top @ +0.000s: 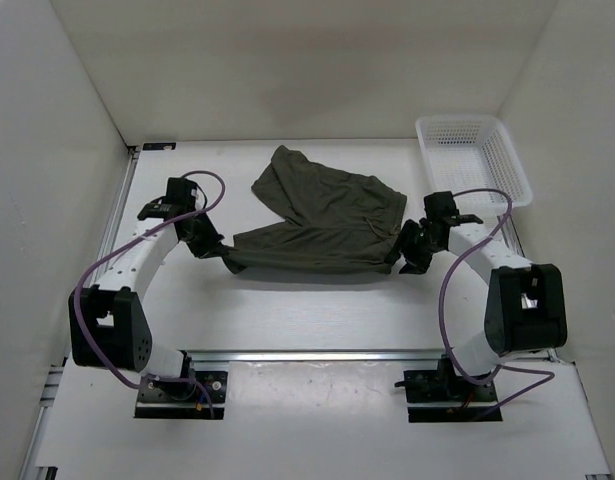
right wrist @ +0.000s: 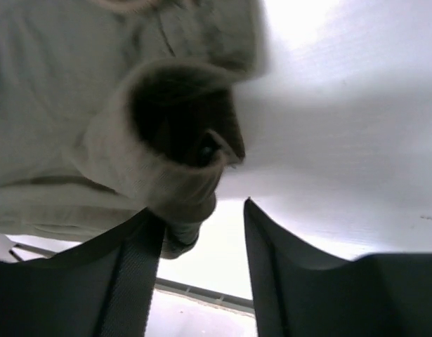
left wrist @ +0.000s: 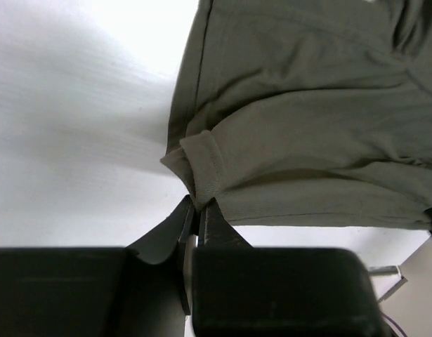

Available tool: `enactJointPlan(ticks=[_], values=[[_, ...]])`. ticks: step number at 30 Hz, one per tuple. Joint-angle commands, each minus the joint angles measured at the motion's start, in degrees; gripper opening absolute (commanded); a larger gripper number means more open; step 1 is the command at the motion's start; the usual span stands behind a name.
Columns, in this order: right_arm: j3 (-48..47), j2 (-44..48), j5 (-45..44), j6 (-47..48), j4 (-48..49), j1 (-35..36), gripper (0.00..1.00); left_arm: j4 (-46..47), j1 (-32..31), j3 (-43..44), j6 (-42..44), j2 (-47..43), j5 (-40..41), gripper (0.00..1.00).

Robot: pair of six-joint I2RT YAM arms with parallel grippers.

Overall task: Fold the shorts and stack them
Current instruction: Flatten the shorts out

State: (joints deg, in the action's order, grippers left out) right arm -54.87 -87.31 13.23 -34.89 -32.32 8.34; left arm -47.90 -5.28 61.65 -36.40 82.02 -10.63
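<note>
The shorts (top: 322,220) lie bunched. Next, my left gripper lifts the hem corner of the shorts, then takes it outward and releases it while still high above the table (top: 218,166).
The dark olive shorts (top: 322,220) lie spread and partly bunched on the white table, stretched between the two arms. My left gripper (top: 224,255) is at their near left corner, and in the left wrist view it (left wrist: 196,207) is shut on a rolled hem corner of the shorts (left wrist: 307,126). My right gripper (top: 402,262) is at their right edge. In the right wrist view it (right wrist: 201,210) stands open, and a curled fold of the shorts (right wrist: 75,140) rests against its left finger (right wrist: 135,267), free of the other finger.
A white mesh basket (top: 472,155) stands at the back right corner, just behind the right arm. White walls close in the table on three sides. A metal rail (top: 317,355) runs along the near edge by the arm bases.
</note>
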Motion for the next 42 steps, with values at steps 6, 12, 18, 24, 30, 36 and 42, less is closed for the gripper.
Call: enactJointPlan(ticks=[6,12,18,24,30,36,42], values=[[9.6,6.98,3.37,-8.86,7.35,0.54,0.64,2.64,-1.31,2.25,-0.16,-2.04,2.9,0.1],[10.31,6.98,3.38,-10.02,12.71,0.54,0.56,2.64,-3.07,2.25,-1.21,-1.42,3.43,0.1],[7.07,8.02,1.01,-9.15,11.67,0.54,0.0,2.64,-3.07,4.09,-1.21,-1.42,3.43,0.1],[-9.97,14.79,-5.05,-0.89,-3.85,0.54,0.0,-5.44,-3.07,18.37,0.71,-3.79,5.53,0.1],[-26.58,21.73,-7.26,7.64,-15.22,0.54,0.0,-13.71,-1.32,38.7,2.74,-10.55,8.88,0.1],[-38.98,27.79,-6.12,12.47,-21.91,0.54,0.0,-14.41,0.36,55.58,3.36,-16.97,10.63,0.1],[-47.5,32.9,-4.53,14.15,-27.62,0.54,0.0,-14.76,0.36,66.74,4.59,-20.67,14.93,0.1]])
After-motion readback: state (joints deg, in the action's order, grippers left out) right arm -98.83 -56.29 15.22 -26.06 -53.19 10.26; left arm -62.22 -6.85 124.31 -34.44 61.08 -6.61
